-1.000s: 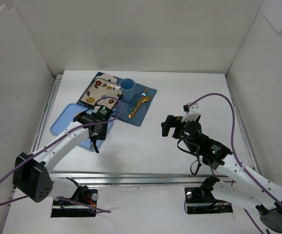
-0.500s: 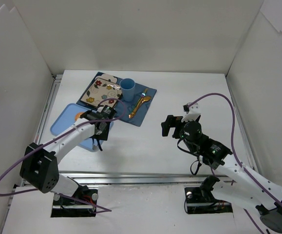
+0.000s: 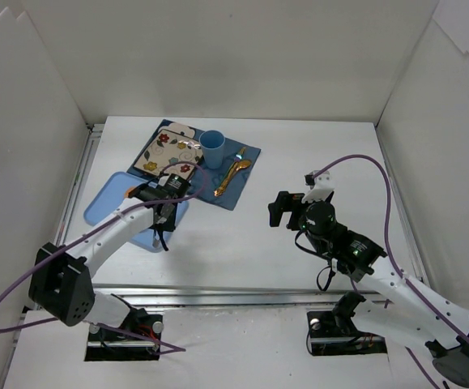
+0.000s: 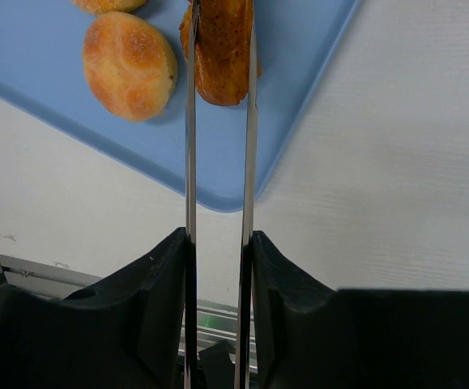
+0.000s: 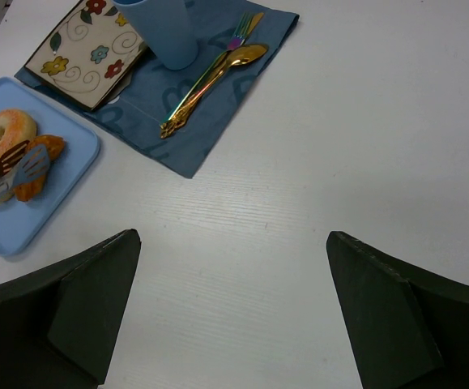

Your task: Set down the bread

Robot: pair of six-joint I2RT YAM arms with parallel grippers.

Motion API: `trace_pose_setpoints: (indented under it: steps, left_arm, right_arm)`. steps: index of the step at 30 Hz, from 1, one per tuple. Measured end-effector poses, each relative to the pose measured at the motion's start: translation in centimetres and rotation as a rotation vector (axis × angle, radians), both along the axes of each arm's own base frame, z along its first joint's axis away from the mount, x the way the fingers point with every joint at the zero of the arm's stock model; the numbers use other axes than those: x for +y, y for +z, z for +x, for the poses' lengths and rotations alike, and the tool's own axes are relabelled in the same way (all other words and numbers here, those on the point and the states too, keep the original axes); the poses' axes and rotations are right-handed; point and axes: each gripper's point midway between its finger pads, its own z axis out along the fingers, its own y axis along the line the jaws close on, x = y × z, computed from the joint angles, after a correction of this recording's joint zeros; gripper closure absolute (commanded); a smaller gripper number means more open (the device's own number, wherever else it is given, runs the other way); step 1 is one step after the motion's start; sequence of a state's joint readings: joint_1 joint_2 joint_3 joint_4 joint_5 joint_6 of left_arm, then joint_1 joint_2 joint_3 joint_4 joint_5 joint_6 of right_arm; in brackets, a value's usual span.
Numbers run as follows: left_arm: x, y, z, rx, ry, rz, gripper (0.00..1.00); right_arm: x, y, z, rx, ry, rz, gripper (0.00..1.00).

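Observation:
I will next raise the tongs with my left gripper, carry the bread outward over the empty flowered plate (image 3: 169, 153), then lower and release them, as that plate is outward of the gripper.
The bread (image 4: 222, 57), an oblong golden-brown roll, is clamped between the two thin metal arms of tongs (image 4: 192, 146) just above the blue tray (image 4: 299, 97). It also shows in the right wrist view (image 5: 46, 149). My left gripper (image 4: 218, 243) is shut on the tongs, and in the top view it (image 3: 157, 212) sits at the tray's right edge. My right gripper (image 5: 232, 243) is open and empty over bare table, and it shows at mid-right in the top view (image 3: 276, 209).
A round sugared pastry (image 4: 129, 65) lies on the tray beside the bread; a ring donut (image 5: 9, 130) shows there too. A dark blue cloth (image 3: 232, 188) carries a flowered plate (image 3: 168, 151), a blue cup (image 3: 212, 149) and gold cutlery (image 3: 234, 173). White walls surround the table.
My left wrist has shifted slightly towards the far side over the tray's right edge, still holding the tongs and bread. The right arm has not moved.

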State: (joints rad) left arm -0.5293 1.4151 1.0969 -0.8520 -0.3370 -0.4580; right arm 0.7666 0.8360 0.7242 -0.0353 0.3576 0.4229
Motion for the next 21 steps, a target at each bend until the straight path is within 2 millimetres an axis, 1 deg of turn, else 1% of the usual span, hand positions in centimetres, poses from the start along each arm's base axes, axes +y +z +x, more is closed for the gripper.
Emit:
trace_pose_setpoints:
  steps: [6, 9, 11, 14, 15, 18, 21]
  left_arm:
    - [0.4, 2.3, -0.7, -0.052, 0.008, -0.012, 0.8]
    - [0.0, 4.2, 0.0, -0.095, 0.008, -0.024, 0.8]
    - [-0.5, 6.1, 1.3, -0.137, 0.011, -0.032, 0.82]
    - [-1.4, 8.8, 3.9, -0.203, 0.014, -0.047, 0.83]
    - [-1.7, 9.5, 5.1, -0.222, 0.018, -0.054, 0.84]
    - [-1.8, 10.1, 8.0, -0.237, 0.034, -0.065, 0.85]
    - [-1.7, 9.7, 10.7, -0.213, 0.039, -0.062, 0.86]
  right_arm:
    - [0.0, 0.0, 0.0, 0.001, 0.0, 0.0, 0.02]
    - [0.1, 0.0, 0.1, 0.002, 0.0, -0.002, 0.02]
    - [0.2, 0.0, 0.2, 0.004, 0.0, -0.004, 0.02]
    - [0.2, -0.1, 0.2, 0.007, 0.0, -0.006, 0.02]
    - [0.2, 0.0, 0.2, 0.006, 0.0, -0.006, 0.02]
    - [0.2, -0.1, 0.2, 0.007, 0.0, -0.006, 0.02]
    - [0.2, -0.1, 0.2, 0.008, -0.001, -0.008, 0.02]
